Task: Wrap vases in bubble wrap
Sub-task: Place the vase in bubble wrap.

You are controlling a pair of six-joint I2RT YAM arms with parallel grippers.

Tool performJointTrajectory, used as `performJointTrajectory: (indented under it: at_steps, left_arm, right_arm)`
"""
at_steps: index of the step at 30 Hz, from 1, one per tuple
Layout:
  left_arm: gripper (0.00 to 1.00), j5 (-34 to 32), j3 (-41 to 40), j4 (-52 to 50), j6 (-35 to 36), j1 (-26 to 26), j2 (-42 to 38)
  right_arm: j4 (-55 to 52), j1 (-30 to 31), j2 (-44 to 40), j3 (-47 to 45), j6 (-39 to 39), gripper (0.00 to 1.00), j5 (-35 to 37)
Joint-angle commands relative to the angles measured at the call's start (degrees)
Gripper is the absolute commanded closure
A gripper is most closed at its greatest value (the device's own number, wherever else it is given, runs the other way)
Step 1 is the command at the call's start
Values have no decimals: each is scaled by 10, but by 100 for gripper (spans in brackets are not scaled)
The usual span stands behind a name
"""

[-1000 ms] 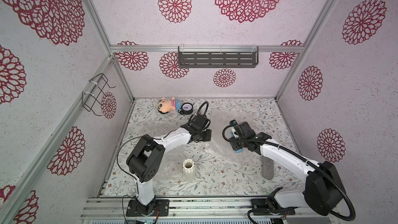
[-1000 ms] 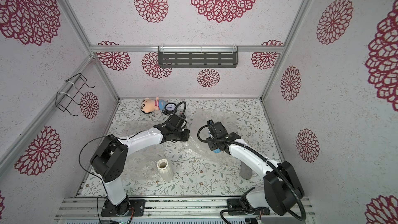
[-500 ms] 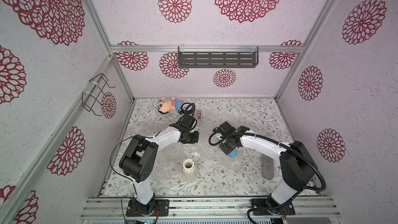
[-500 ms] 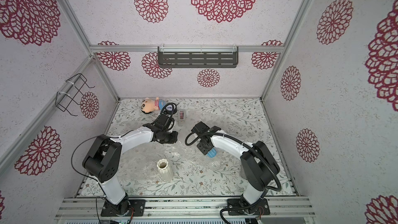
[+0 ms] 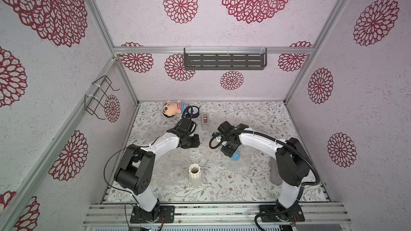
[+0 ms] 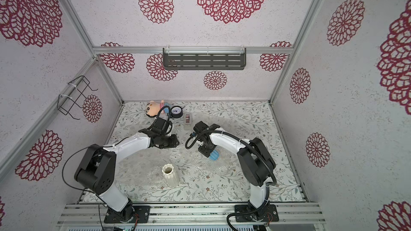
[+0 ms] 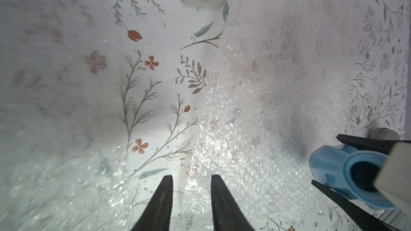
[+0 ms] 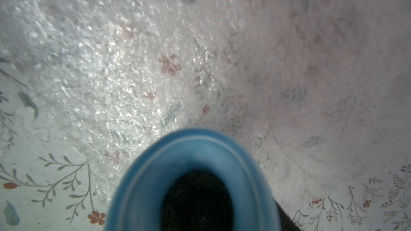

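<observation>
The right gripper should next lower the light blue vase it holds onto the bubble wrap at the middle of the table and release it, because the sheet is below the gripper.
The light blue vase (image 5: 235,155) (image 6: 214,155) hangs tilted just above the bubble wrap (image 5: 206,160) (image 6: 189,158) at mid table, and my right gripper (image 5: 231,151) is shut on it. In the right wrist view the blue vase (image 8: 191,170) shows its dark mouth and hides the fingers. In the left wrist view my left gripper (image 7: 191,177) stands open over the edge of the bubble wrap (image 7: 255,107) with nothing between its fingers; the blue vase (image 7: 338,167) is off to one side. The cream vase (image 5: 195,175) (image 6: 170,175) stands upright near the front.
A beige tape dispenser (image 5: 205,120), a round gauge (image 5: 194,112) and a plush doll (image 5: 171,110) lie at the back. A grey oblong case (image 5: 275,174) lies front right behind the right arm. More bubble wrap (image 6: 220,122) lies back right.
My right arm carried the blue vase left and toward the front. My left arm drew to the left, uncovering the tape dispenser, and its jaws have gone from shut to open.
</observation>
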Motion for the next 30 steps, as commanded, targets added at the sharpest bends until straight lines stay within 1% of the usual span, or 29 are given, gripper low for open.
performJointTrajectory:
  at_steps: [1, 7, 12, 14, 17, 20, 22, 26, 30]
  left_arm:
    - [66, -33, -19, 8, -18, 1, -54]
    - [65, -59, -48, 16, -44, 11, -94]
    - [65, -64, -51, 16, -48, 13, -95]
    - [65, -65, -50, 15, -49, 15, -96]
    - [65, -62, -50, 14, -50, 14, -99]
    - [65, -65, -47, 11, -52, 16, -106]
    - [65, -63, -48, 12, -54, 15, -112]
    - [65, -51, -47, 17, -67, 15, -124]
    - [65, -45, -50, 25, -79, 14, -138]
  right_arm:
    - [-45, 6, 11, 31, -32, 72, -10]
    - [-53, 17, 60, 65, -53, 67, -13]
    - [-33, 28, 89, 74, -68, 58, -19]
    - [-25, 30, 98, 72, -73, 52, -22]
    - [-7, 31, 100, 66, -76, 40, -18]
    - [3, 31, 91, 65, -75, 24, -15]
    - [8, 31, 76, 58, -75, 18, -15]
    - [30, 30, 36, 25, -69, 10, -11]
    - [68, 30, -29, -17, -44, 6, -3]
